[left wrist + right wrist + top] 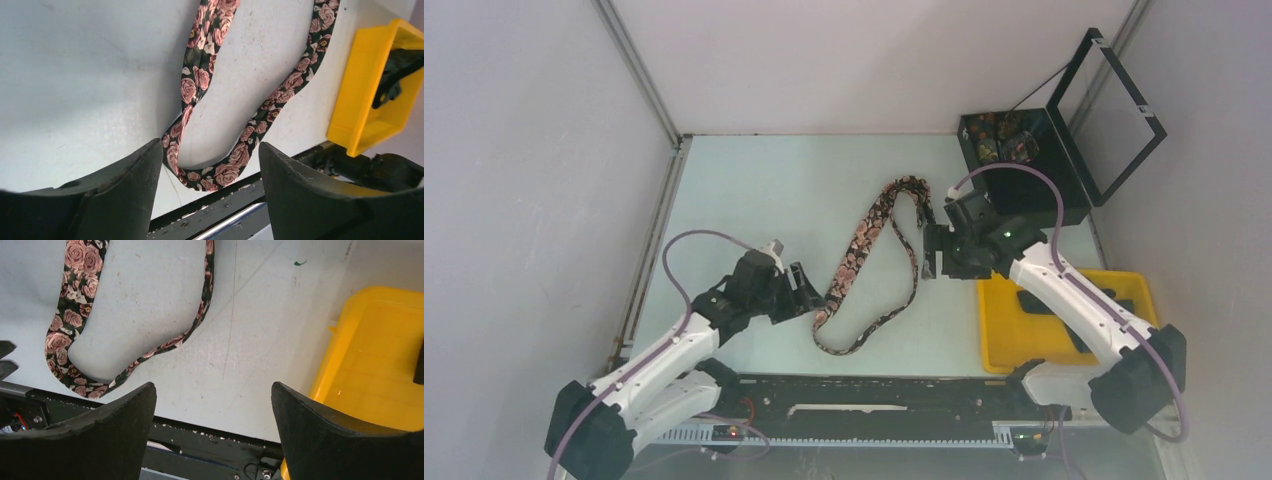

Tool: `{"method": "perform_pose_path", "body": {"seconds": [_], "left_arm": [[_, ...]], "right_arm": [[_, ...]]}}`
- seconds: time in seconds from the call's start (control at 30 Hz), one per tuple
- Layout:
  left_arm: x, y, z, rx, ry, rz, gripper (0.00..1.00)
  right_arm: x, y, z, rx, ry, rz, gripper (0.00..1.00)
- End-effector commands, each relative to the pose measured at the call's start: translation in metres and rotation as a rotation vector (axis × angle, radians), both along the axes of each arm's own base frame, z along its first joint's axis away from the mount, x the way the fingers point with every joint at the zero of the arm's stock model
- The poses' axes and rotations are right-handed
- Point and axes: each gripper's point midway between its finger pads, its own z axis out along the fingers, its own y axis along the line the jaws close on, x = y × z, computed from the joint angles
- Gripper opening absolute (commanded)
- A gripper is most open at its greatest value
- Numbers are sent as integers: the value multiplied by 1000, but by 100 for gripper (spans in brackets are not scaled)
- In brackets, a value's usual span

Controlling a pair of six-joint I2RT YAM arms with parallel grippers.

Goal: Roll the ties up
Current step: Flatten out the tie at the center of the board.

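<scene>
The tie's narrow part lies across the loop from my open fingers, so my left gripper next passes the wide part, down onto the narrow one.
A black tie with pink roses [859, 240] lies unrolled on the table in a long loop, its bend near the front edge. My left gripper [812, 298] is open, low beside the wide strip at the loop's left. In the left wrist view the tie's bend [220, 175] lies between my open fingertips, with the gripper [209, 152] empty. My right gripper [932, 255] is open and empty just right of the narrow strip. The right wrist view shows the tie [62, 337] to the left of the open gripper [214, 390], apart from it.
A yellow tray [1004, 335] at the front right holds a dark glove; the tray also shows in the right wrist view [370, 345]. A black box [1024, 195] with an open lid [1114, 110] at the back right holds rolled ties [999, 140]. A black rail [874, 390] runs along the front edge.
</scene>
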Motion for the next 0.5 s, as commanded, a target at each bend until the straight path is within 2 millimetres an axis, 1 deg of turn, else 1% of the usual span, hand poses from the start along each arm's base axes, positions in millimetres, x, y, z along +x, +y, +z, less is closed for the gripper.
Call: {"method": "perform_pose_path", "body": {"seconds": [0.0,0.07,0.17,0.27,0.33,0.43,0.47], "left_arm": [[0,15,25,194,-98,-52,74],[-4,3,35,220,-131,-115,73],[-12,-17,39,277,-172,-226,70],[-17,-39,33,317,-183,-343,68],[-21,-53,27,341,-184,-409,68],[-24,-70,14,367,-178,-480,68],[-25,-73,7,375,-166,-495,68]], "right_arm": [[23,14,-4,37,-36,-10,87],[35,15,-5,43,-44,-28,87],[53,18,-4,55,-45,-44,86],[77,25,-5,62,-55,-44,85],[96,24,-10,32,-48,-52,84],[123,17,-27,-70,-23,-60,85],[136,17,-32,-104,-12,-65,86]]}}
